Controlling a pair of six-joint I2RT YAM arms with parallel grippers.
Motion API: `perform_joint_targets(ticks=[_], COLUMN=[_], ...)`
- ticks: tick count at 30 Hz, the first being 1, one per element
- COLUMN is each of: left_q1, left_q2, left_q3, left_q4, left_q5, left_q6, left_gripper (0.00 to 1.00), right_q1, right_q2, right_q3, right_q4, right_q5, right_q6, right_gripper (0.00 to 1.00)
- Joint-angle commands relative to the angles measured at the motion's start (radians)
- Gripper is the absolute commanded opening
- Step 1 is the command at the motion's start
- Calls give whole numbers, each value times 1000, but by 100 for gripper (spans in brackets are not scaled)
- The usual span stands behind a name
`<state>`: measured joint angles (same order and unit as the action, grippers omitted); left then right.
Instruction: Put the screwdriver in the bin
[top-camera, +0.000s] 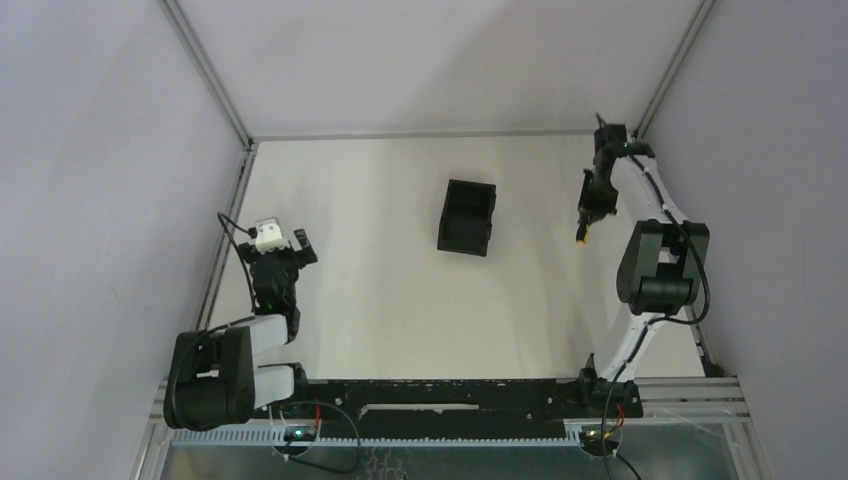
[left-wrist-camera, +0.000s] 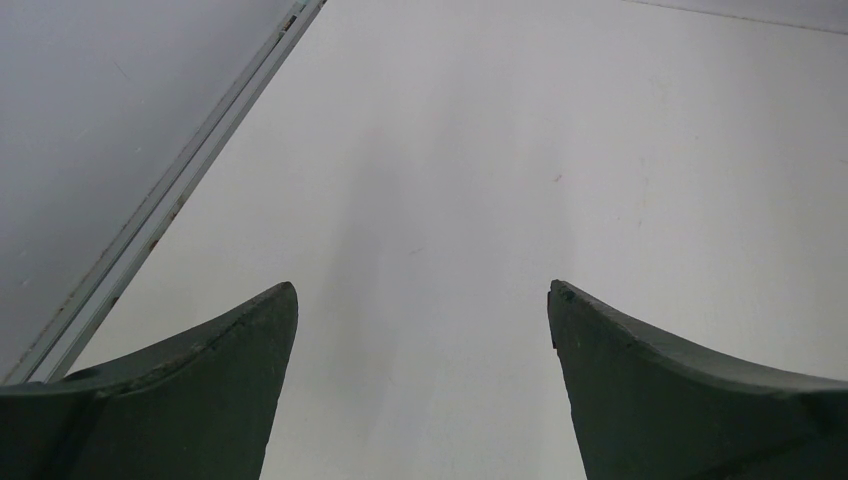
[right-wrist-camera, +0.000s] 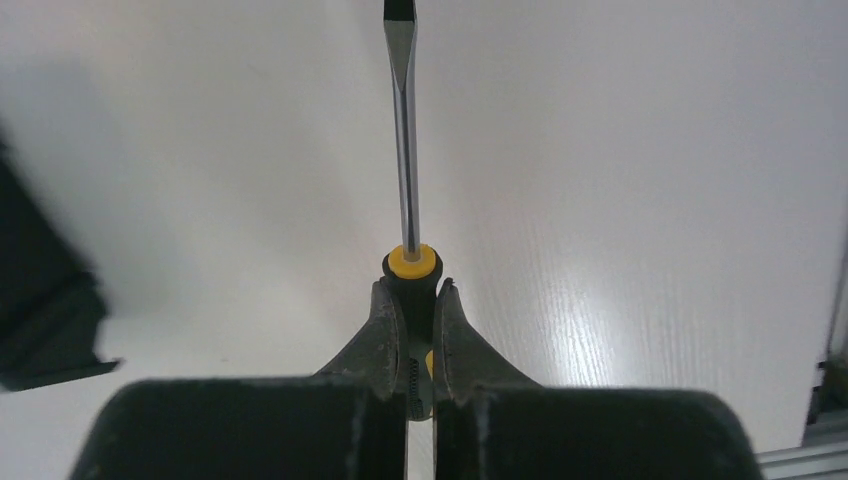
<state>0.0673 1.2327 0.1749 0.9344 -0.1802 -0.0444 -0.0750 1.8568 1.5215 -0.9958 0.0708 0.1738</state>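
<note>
The black bin is below my right gripper and to its left in the top view. I will move my right gripper across and down to let go of the screwdriver inside the black bin (top-camera: 467, 217) (right-wrist-camera: 40, 310).
The black bin (top-camera: 467, 217) stands near the table's middle; a corner of it shows at the left edge of the right wrist view (right-wrist-camera: 40, 310). My right gripper (top-camera: 590, 215) is at the far right, shut on the screwdriver (right-wrist-camera: 405, 150) by its black handle with a yellow collar; the metal shaft sticks straight out ahead, above the table. In the top view the screwdriver (top-camera: 584, 236) points toward the far side, well right of the bin. My left gripper (top-camera: 282, 245) is open and empty at the left, its fingers (left-wrist-camera: 200, 390) wide apart over bare table.
Metal frame rails run along the table's left edge (top-camera: 225, 240) and right edge (top-camera: 690, 330). Grey walls enclose the table on three sides. A rail also shows at the left of the left wrist view (left-wrist-camera: 170, 195).
</note>
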Motion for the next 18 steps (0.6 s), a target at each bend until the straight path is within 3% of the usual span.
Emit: perform_joint_targets(ticks=[1, 9, 15, 18], left_q1=[-4, -4, -4, -4], left_q2=[1, 2, 2, 2], left_q3=[54, 54, 54, 54], left_q4=[40, 40, 40, 40], left_q5=[-3, -4, -4, -5], left_q6=[14, 14, 15, 14], left_gripper=[100, 100, 100, 100], right_q1=[20, 96, 365, 492], right_q2=[-87, -89, -12, 70], right_q3=[206, 297, 377, 493], right_q4=[-175, -199, -122, -111], right_q5=[38, 38, -9, -30], right_q6=[48, 110, 193, 209], right_gripper=[0, 0, 0, 0])
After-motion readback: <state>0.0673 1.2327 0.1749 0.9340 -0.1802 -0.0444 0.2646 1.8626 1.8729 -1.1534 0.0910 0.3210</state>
